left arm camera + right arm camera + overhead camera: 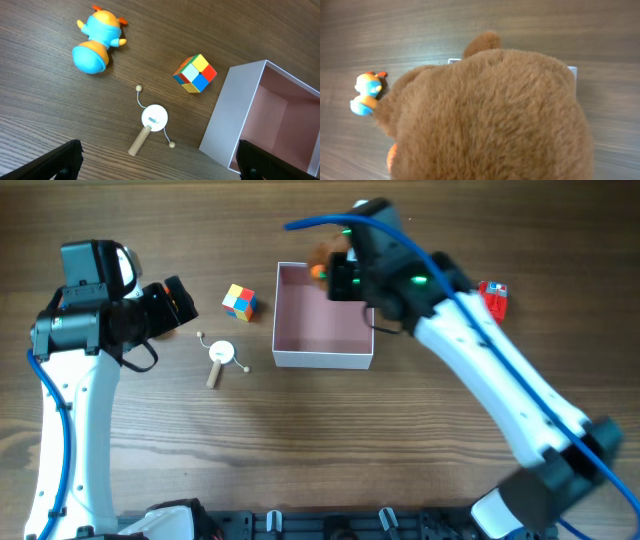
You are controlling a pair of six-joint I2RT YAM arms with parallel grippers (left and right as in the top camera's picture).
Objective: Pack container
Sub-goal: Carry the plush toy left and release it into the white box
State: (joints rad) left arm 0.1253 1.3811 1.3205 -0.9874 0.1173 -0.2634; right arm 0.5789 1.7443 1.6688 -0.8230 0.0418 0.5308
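Next, my right gripper will lower the plush to the container's empty half by the cube, below the gripper and to its left in the overhead view, and release it.
The container (322, 360), a square white box with a pale pink inside, stands at the table's middle. It also shows in the left wrist view (230, 115). My right gripper (338, 278) hangs over its far right corner, shut on a brown plush toy (490, 115) that fills the right wrist view and hides the fingers. In the overhead view only a brown-orange bit of the plush (318, 265) shows. My left gripper (180, 302) is open and empty, left of the container; in its wrist view the fingers (160, 160) stand wide apart above the table.
A colour cube (239, 301) (195, 73) and a small white drum on a wooden stick (221, 358) (154, 118) lie left of the container. A blue and orange toy (92, 42) (365, 92) lies further left. A red toy (493, 295) lies at the far right.
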